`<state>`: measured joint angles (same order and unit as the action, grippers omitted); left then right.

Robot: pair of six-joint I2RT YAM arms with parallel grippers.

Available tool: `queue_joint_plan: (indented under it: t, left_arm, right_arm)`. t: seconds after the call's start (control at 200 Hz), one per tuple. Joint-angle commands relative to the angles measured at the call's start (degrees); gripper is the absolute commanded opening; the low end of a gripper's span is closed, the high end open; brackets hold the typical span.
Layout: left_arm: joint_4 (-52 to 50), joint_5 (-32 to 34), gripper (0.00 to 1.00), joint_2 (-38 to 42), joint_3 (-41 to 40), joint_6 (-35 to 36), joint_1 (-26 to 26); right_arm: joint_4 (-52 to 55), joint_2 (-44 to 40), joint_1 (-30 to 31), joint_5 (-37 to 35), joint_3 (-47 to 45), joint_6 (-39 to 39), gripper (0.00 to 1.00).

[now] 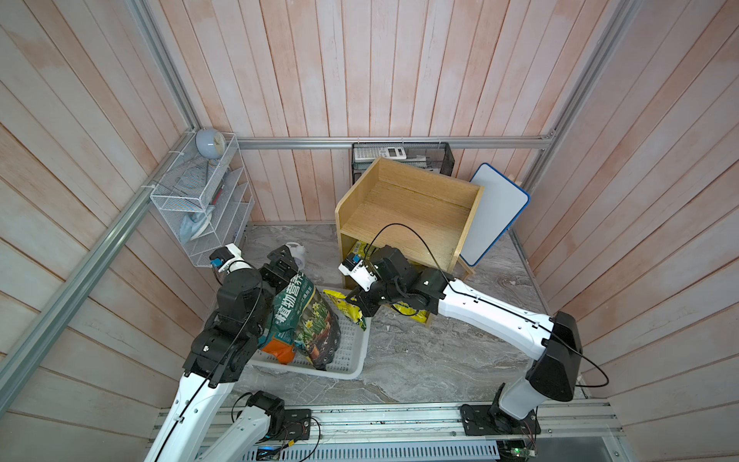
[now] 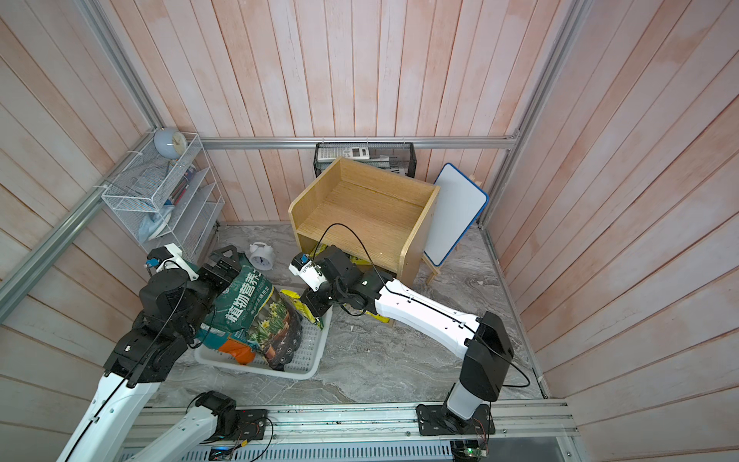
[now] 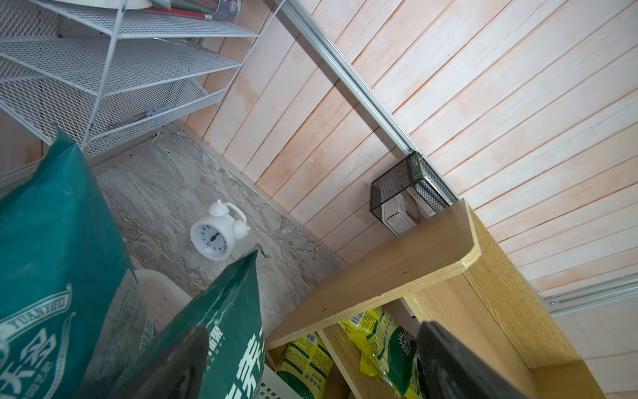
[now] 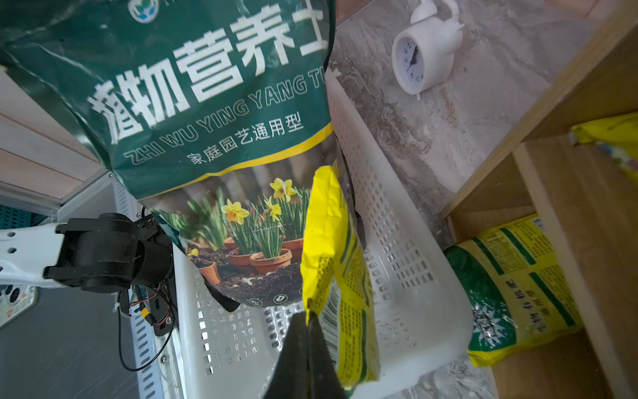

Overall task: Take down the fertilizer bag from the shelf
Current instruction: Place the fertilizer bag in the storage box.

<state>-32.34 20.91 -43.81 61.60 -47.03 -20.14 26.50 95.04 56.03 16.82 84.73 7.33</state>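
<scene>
My right gripper lowers over the white basket's end [image 1: 351,333] [image 4: 402,322] beside the big green soil bag next and releases the yellow-green fertilizer bag's edge, since that end is bare.
The light wooden shelf [image 1: 408,208] [image 2: 360,204] stands at the back. My right gripper [image 1: 356,304] [image 4: 308,314] is shut on the edge of a yellow-green fertilizer bag [image 1: 346,310] [image 4: 331,259], which hangs over the rim of the white basket [image 1: 352,360] [image 4: 397,259], in front of the shelf. More yellow bags [image 3: 386,342] [image 4: 518,283] lie in the shelf's lower tiers. My left gripper [image 1: 286,260] [image 3: 310,366] is open at the top of a big green soil bag [image 1: 304,320] [image 3: 51,276] in the basket, and that bag's flap is beside one finger [image 3: 172,366].
A white alarm clock [image 1: 298,254] [image 3: 215,235] sits on the marble table behind the basket. A white wire rack [image 1: 204,208] hangs on the left wall, and a black mesh basket [image 1: 404,156] hangs behind the shelf. A whiteboard [image 1: 496,212] leans at the shelf's right.
</scene>
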Motion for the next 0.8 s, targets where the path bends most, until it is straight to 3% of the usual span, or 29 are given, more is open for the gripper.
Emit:
queue_joint_plan:
  t: [0.0, 0.27, 0.515, 0.7, 0.795]
  left_arm:
    - [-0.8, 1.2, 1.00, 0.7, -1.0, -0.1, 0.4]
    - [-1.0, 1.0, 1.00, 0.9, -1.5, -0.1, 0.4]
    - [0.0, 0.6, 1.00, 0.5, -2.0, -0.3, 0.4]
    - [0.9, 0.1, 1.00, -0.5, -1.5, -0.3, 0.4]
    - [1.3, 0.1, 1.00, -0.9, -1.4, -0.2, 0.4]
  right_arm:
    - [-4.6, 0.9, 0.0, 3.3, 0.8, -1.0, 0.00]
    - [-2.1, 6.9, -2.2, -9.8, -1.5, -3.9, 0.00]
    - [9.4, 11.9, -1.9, -19.7, 4.2, -5.8, 0.00]
    - [16.1, 9.4, -0.4, -24.1, 10.0, -11.1, 0.38]
    - [15.1, 5.8, 0.6, -24.9, 9.3, -15.2, 0.53]
